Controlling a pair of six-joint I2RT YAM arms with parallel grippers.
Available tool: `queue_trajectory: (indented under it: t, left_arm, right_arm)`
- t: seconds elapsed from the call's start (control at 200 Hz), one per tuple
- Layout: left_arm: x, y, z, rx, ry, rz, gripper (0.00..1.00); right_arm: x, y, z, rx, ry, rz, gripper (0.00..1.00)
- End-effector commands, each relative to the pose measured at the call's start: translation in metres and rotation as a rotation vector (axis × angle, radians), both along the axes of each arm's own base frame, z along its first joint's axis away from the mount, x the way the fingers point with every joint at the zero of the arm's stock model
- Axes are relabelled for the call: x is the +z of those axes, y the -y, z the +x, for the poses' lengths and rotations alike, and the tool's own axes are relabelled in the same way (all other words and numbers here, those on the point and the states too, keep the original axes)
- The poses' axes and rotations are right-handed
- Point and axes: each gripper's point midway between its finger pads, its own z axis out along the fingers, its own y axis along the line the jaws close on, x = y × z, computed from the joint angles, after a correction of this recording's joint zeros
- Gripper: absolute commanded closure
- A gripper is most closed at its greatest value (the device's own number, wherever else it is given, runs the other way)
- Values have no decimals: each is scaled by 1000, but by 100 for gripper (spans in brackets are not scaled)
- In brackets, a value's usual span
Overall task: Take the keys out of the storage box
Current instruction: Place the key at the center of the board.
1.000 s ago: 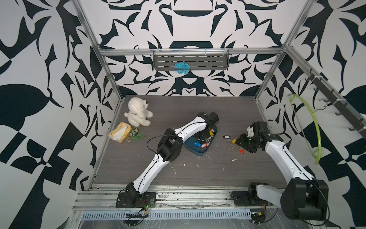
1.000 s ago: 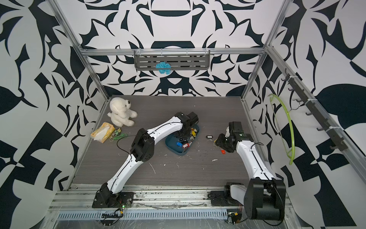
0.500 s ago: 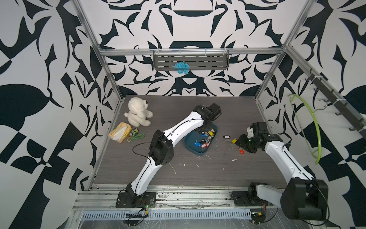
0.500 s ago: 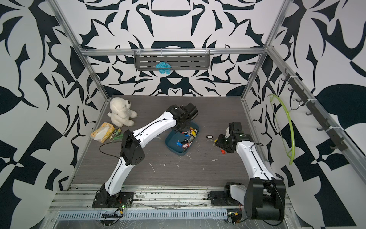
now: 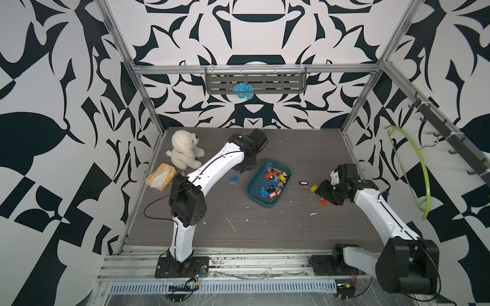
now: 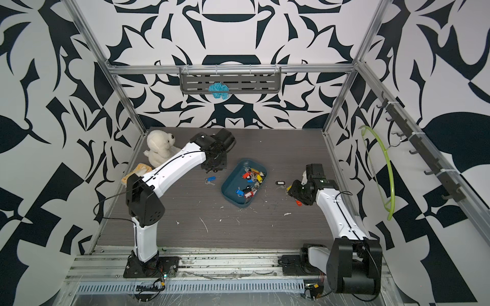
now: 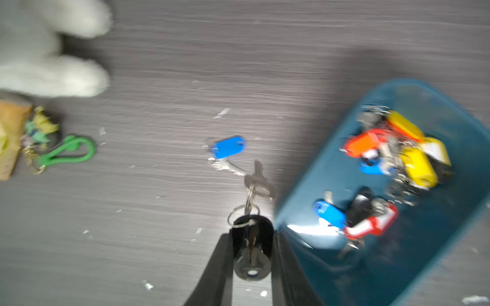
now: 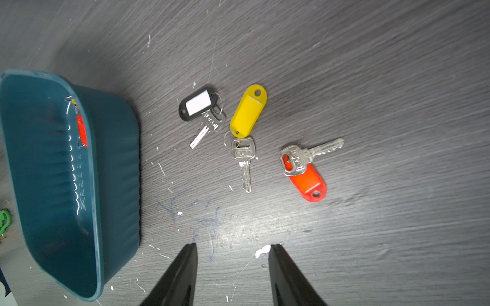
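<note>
The ring goes with my left gripper away from the box [image 5: 255,186] next and down to the bare tabletop beside the blue-tagged key for release, since that spot lies below.
The teal storage box [image 5: 255,186] [image 6: 231,185] [image 7: 331,169] [image 8: 53,172] stands mid-table with several tagged keys [image 5: 275,177] [image 6: 252,176] [image 7: 392,148] inside. Just left of the box, above the table, my left gripper [image 5: 243,169] [image 6: 213,167] [image 7: 252,235] is shut on a black-tagged key ring, and a single key dangles from it. A blue-tagged key [image 5: 233,180] [image 7: 228,147] lies on the table below. My right gripper [image 5: 324,189] [image 8: 233,245] is open right of the box, holding nothing. Before it lie a black-tagged key [image 8: 197,106], a yellow-tagged key [image 8: 248,111] and a red-tagged key [image 8: 305,177].
A white plush bear [image 5: 184,149] and a yellow tissue packet [image 5: 161,176] sit at the back left. A green carabiner keychain [image 7: 69,152] lies beside the packet. A green hanger [image 5: 421,172] hangs on the right wall. White scraps dot the table.
My left gripper has lifted off the storage box and swung left, carrying the black-tagged key ring out over the table. The right arm has barely moved.
</note>
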Motion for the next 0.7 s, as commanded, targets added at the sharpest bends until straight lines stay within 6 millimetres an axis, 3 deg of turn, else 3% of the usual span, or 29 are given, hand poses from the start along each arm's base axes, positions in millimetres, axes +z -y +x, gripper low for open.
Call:
queue_trajectory:
  t: [0.0,0.085,0.24,0.425,0.625,0.695]
  left_arm:
    - [-12,-28,-1,31,-25,2,93]
    - [-28,-41,-3,51,-56,2,94]
    - [-62,-49,-7,73,-124,-29,94]
    - [-100,-54,-11,103,-188,-63,92]
    - [-114,-59,-11,111,-206,-61,68]
    - [-117,-61,-12,113,-209,-60,54]
  right_arm:
    - [3,0,-2,-6,-2,5,50]
    - [7,-2,-2,-3,8,13,51]
    - [21,-13,3,34,33,48,51]
    - [45,-55,14,194,47,2,50]
    - [65,-92,38,263,78,25,49]
    - [67,-101,46,274,76,28,49]
